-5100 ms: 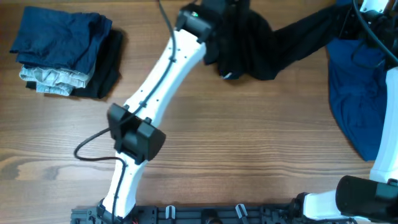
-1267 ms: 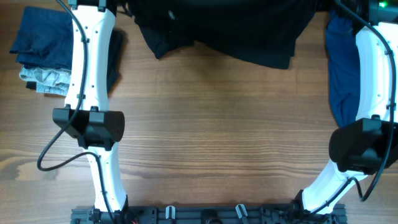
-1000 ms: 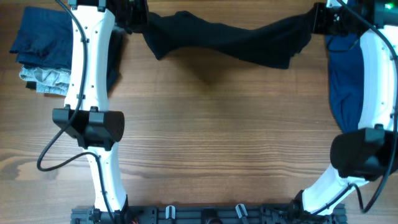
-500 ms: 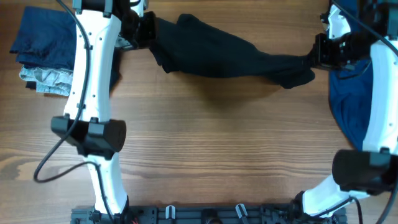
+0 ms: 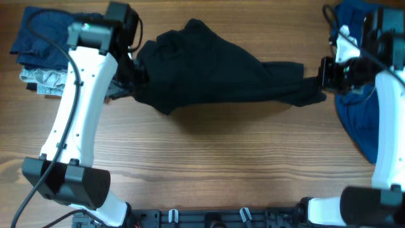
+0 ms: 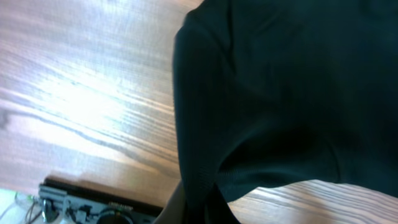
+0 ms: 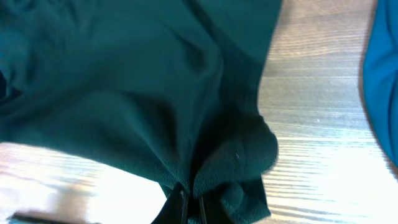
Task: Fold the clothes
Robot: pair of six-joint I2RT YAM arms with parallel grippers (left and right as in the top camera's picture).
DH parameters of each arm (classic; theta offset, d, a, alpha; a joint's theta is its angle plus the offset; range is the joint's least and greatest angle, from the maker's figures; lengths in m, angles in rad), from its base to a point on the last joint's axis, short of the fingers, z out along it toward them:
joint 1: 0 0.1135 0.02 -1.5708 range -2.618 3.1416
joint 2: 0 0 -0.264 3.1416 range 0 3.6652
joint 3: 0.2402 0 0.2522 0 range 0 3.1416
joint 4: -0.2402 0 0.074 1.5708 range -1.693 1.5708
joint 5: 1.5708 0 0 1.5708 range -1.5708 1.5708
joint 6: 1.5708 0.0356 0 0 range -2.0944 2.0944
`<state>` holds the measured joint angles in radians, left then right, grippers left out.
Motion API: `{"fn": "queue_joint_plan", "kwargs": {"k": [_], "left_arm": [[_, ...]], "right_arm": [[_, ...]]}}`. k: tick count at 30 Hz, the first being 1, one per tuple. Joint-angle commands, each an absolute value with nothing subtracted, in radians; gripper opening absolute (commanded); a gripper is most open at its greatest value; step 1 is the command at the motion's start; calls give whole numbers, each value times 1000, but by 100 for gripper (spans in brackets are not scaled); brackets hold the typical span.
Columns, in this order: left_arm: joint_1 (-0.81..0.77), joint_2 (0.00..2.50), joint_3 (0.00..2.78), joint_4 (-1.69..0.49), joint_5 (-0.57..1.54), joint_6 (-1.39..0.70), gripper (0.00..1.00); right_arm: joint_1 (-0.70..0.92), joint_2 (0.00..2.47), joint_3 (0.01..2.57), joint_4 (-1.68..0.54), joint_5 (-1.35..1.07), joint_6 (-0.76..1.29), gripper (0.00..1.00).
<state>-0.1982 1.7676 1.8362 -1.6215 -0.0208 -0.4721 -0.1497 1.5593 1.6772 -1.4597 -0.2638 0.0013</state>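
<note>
The cloth's near edge is still held up between my grippers, so my right gripper will draw its end back and down to the bare tabletop on the garment's near side and release it.
A black garment (image 5: 215,71) is stretched between my two grippers above the wooden table (image 5: 209,158), spread out in the middle, with its back part lying on the table. My left gripper (image 5: 135,77) is shut on its left end; the left wrist view shows the cloth (image 6: 280,93) pinched at the jaws (image 6: 202,208). My right gripper (image 5: 324,74) is shut on its right end; the right wrist view shows the fabric (image 7: 161,87) gathered into the jaws (image 7: 189,208).
A stack of folded clothes (image 5: 57,50), blue on top with grey and black beneath, lies at the back left behind my left arm. A blue garment (image 5: 361,120) lies crumpled at the right edge, also in the right wrist view (image 7: 385,81).
Both grippers have come toward the front and lower with the black garment. The cloth, first held high and bunched at the back edge, now sags and spreads wider over the table's middle.
</note>
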Motion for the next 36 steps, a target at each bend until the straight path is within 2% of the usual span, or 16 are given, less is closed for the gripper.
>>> {"fn": "queue_joint_plan", "kwargs": {"k": [1,9,24,26,27,29,31,34,36], "left_arm": [[-221,1732,1736,-1596,-15,-511,4],[-291,1732,1522,-1533,75,-514,4],[-324,1732,1143,-1317,108,-570,4],[-324,1732,1142,-1311,112,-567,6],[-324,1732,1142,-1310,125,-542,13],[-324,1732,1142,-1309,152,-501,38],[-324,1732,1142,-1309,153,-501,51],[-323,1731,1143,-1310,152,-501,66],[-323,1722,1143,-1312,152,-501,70]], "right_arm": [[-156,1422,1493,-1414,-229,79,4],[-156,1398,1179,-1309,-277,149,4],[-156,1398,1023,-1250,-284,212,5],[-156,1398,1023,-1250,-285,215,10],[-156,1398,1023,-1253,-287,217,14],[-156,1398,1023,-1258,-301,213,31],[-156,1398,1023,-1263,-313,209,35],[-156,1398,1023,-1267,-315,210,37],[-156,1398,1023,-1261,-316,212,37]]}}
